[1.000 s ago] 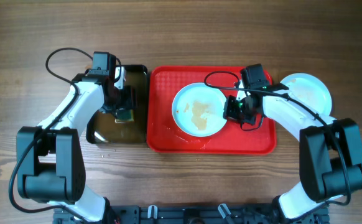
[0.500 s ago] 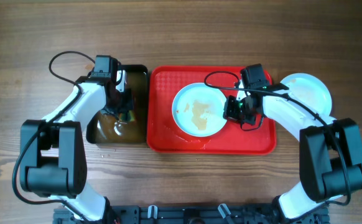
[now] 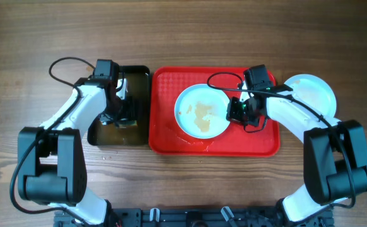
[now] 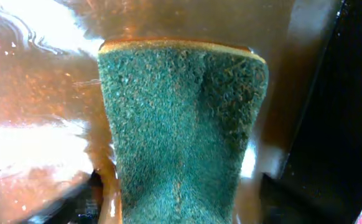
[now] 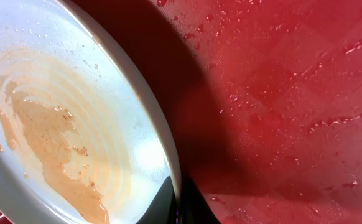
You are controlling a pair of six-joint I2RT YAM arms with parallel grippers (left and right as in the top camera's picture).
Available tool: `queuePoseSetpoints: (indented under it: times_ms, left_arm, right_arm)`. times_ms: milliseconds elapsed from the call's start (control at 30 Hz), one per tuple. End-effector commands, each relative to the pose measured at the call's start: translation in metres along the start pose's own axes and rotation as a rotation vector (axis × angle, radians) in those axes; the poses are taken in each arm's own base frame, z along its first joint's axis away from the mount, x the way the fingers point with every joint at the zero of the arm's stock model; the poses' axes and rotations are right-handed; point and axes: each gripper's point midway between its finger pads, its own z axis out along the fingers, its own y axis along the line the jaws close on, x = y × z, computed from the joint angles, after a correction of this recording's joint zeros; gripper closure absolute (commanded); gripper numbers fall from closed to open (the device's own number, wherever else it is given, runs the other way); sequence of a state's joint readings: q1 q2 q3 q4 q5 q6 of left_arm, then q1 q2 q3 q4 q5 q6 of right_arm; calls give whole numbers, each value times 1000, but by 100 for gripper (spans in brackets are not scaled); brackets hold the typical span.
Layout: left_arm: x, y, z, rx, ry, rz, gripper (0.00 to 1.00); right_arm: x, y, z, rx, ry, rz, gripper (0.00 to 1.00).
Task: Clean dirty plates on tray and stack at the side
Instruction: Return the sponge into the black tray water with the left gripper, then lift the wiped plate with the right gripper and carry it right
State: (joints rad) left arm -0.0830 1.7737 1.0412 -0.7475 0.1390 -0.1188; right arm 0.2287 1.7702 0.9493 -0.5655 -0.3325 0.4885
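My right gripper will rise, carry the pinched plate over a second plate (image 3: 316, 94) and release it from above so it drops onto that one, since that plate already sits beside the red tray (image 3: 171, 135).
A pale plate (image 3: 201, 111) with an orange sauce smear lies on the red tray (image 3: 171, 135). My right gripper (image 3: 235, 112) is shut on its right rim; the right wrist view shows the rim (image 5: 168, 155) pinched between the fingers (image 5: 178, 208). A second plate (image 3: 311, 91) sits on the table right of the tray. My left gripper (image 3: 124, 115) is shut on a green sponge (image 4: 181, 124) and holds it in brown water in the black tray (image 3: 139, 79).
The black tray of brownish water stands directly left of the red tray, rims nearly touching. Water drops lie on the red tray (image 5: 305, 93) near the plate. Bare wooden table (image 3: 183, 31) lies beyond both trays.
My left gripper has shifted slightly within the black tray with the sponge. The right arm and the plate have not moved.
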Motion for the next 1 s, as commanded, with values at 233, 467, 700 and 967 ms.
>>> queuePoseSetpoints:
  times_ms: [233, 467, 700, 967]
  left_arm:
    - [4, -1, 0, 11, -10, 1, 96]
    - [-2, -11, -14, 55, -19, 4, 11]
    - [-2, -11, -14, 55, -19, 4, 10]
    - [-4, -12, -14, 57, -27, 5, 2]
  right_arm:
    - [7, -4, 8, 10, 34, -8, 94]
    - [-5, 3, 8, -16, -16, -28, 84]
    - [-1, 11, 8, -67, 5, -74, 96]
    - [-44, 16, -78, 54, -350, -165, 95]
